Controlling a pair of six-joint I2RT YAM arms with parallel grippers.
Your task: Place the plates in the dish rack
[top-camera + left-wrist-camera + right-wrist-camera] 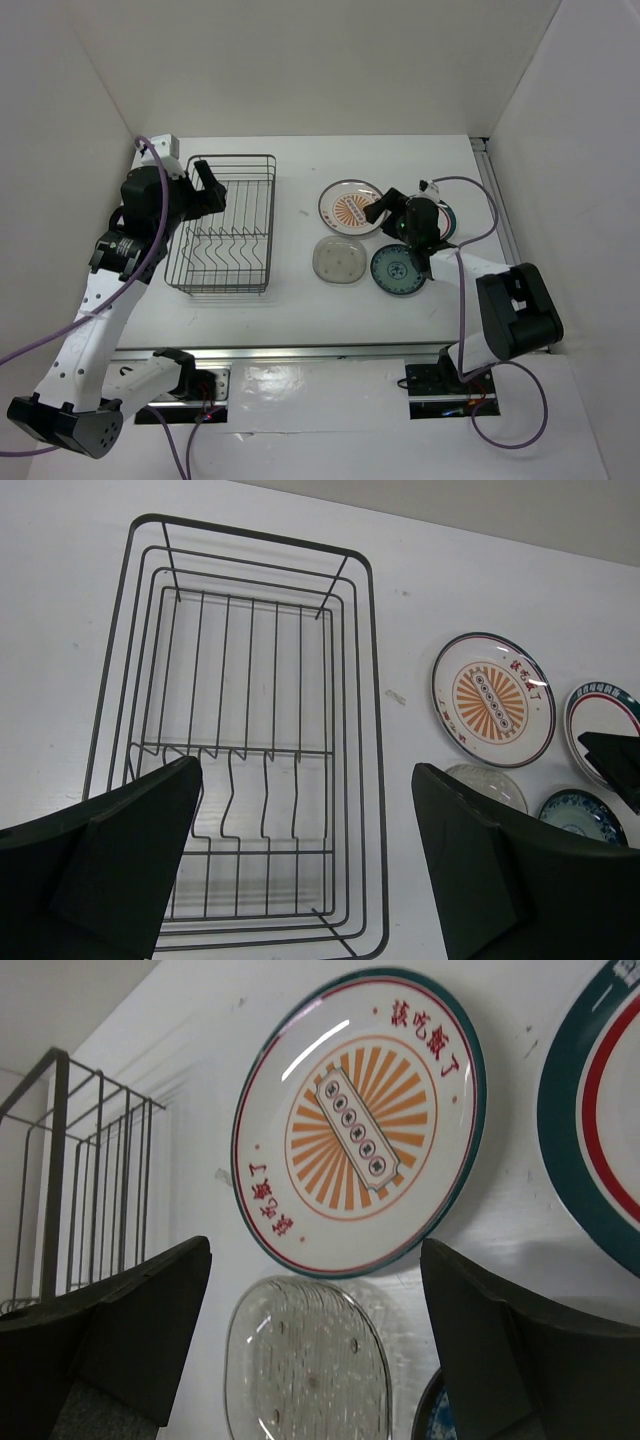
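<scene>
The bare table by the dark-rimmed plate (pixel 447 218) leaves room. My right gripper will next lower its open fingers over both sides of the orange sunburst plate's edge (pixel 378 224) there.
The dark wire dish rack (pixel 228 223) stands empty at the left (pixel 250 750), its edge also in the right wrist view (pixel 80 1180). The orange sunburst plate (pixel 350 207) (pixel 493 699) (pixel 362 1120) lies flat on the table. The translucent grey plate (pixel 338 260) (pixel 308 1365) (pixel 488 785) and the teal-blue plate (pixel 396 270) (pixel 583 815) lie in front of it. The dark-rimmed plate (pixel 447 218) (pixel 600 1110) (pixel 598 715) is partly hidden by the right arm. My left gripper (pixel 205 185) (pixel 305 870) is open over the rack. My right gripper (pixel 385 210) (pixel 315 1345) is open, empty, above the plates.
White walls enclose the table on the left, back and right. A rail (pixel 495 195) runs along the table's right edge. Purple cables (pixel 470 190) trail from both arms.
</scene>
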